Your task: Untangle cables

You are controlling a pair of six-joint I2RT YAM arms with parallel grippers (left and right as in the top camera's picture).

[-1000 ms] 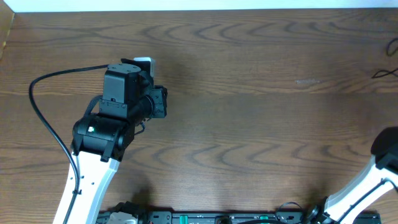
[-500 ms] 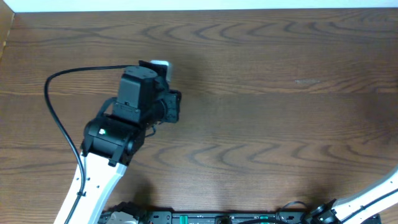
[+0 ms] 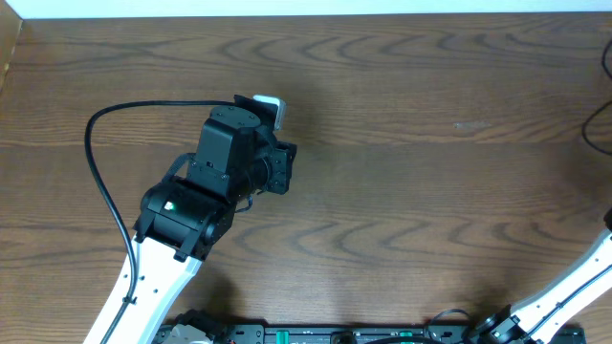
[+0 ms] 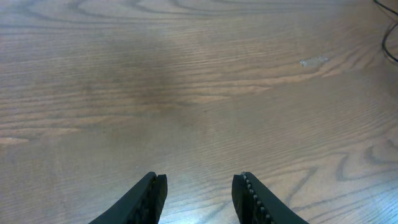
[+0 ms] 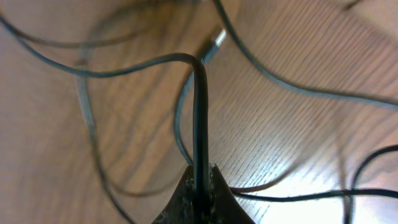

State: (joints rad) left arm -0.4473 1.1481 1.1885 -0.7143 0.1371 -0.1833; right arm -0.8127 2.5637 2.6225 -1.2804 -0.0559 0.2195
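I will lower my right gripper a little next and open its fingers to let go of the black cable over the wood by the small plug, because the black cable's bend is above the cable loops.
In the right wrist view my right gripper (image 5: 201,179) is shut on a black cable (image 5: 199,112) that rises straight out of the jaws, then bends left. More thin black cables (image 5: 292,87) loop loosely over the wood around it, one ending in a small plug (image 5: 215,41). From overhead only short black cable strands (image 3: 595,134) show at the right edge, and the right gripper is out of frame. My left gripper (image 4: 200,186) hangs open over bare wood, nothing between its fingers. A cable loop (image 4: 389,38) shows far off at the top right of the left wrist view.
My left arm (image 3: 225,162) stands over the left middle of the wooden table (image 3: 411,191), trailing its own thick black cable (image 3: 100,182). A white link of the right arm (image 3: 574,287) crosses the lower right corner. The table's far edge (image 3: 306,13) meets a white wall.
My left arm has travelled to the right across the table with its jaws opening. The right arm has drawn away to the right, mostly out of the overhead view, and the strands there shifted.
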